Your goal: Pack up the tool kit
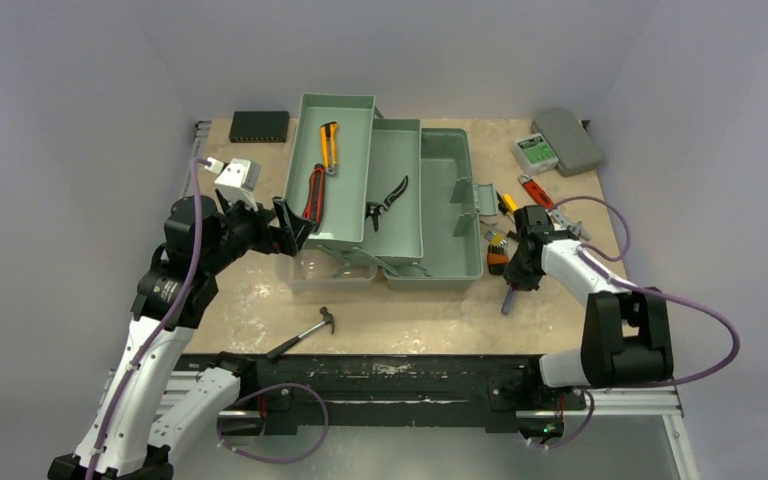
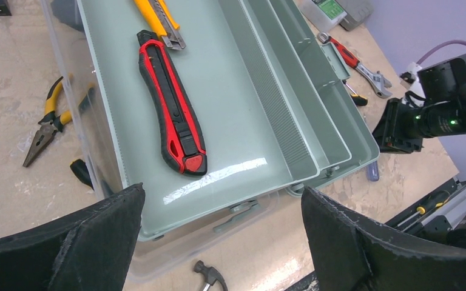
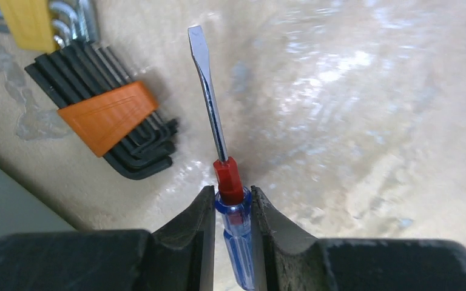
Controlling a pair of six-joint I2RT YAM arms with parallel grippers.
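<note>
My right gripper lifts and moves outward next, across the toolbox's bottom section and over the middle tray point(image 1: 396, 168), where free space shows around the black pliers.
The sage-green toolbox point(image 1: 450, 215) stands open in the middle of the table with its trays folded out. A red knife point(image 1: 314, 192) and a yellow knife point(image 1: 329, 145) lie in the left tray, and black pliers point(image 1: 388, 200) lie in the middle tray. My left gripper point(image 1: 293, 226) is open and empty at the toolbox's front left corner. In its wrist view the gripper point(image 2: 221, 190) hangs over the tray edge near the red knife point(image 2: 173, 109). My right gripper point(image 1: 516, 272) is shut on a blue-handled flat screwdriver point(image 3: 233, 212), low over the table right of the toolbox.
A hammer point(image 1: 305, 332) lies near the front edge. An orange hex key set point(image 3: 106, 118), a red wrench point(image 1: 540, 192) and other small tools lie right of the toolbox. Yellow-handled pliers point(image 2: 51, 118) show through the translucent lid. A black box point(image 1: 259, 125) and a grey case point(image 1: 568, 140) sit at the back.
</note>
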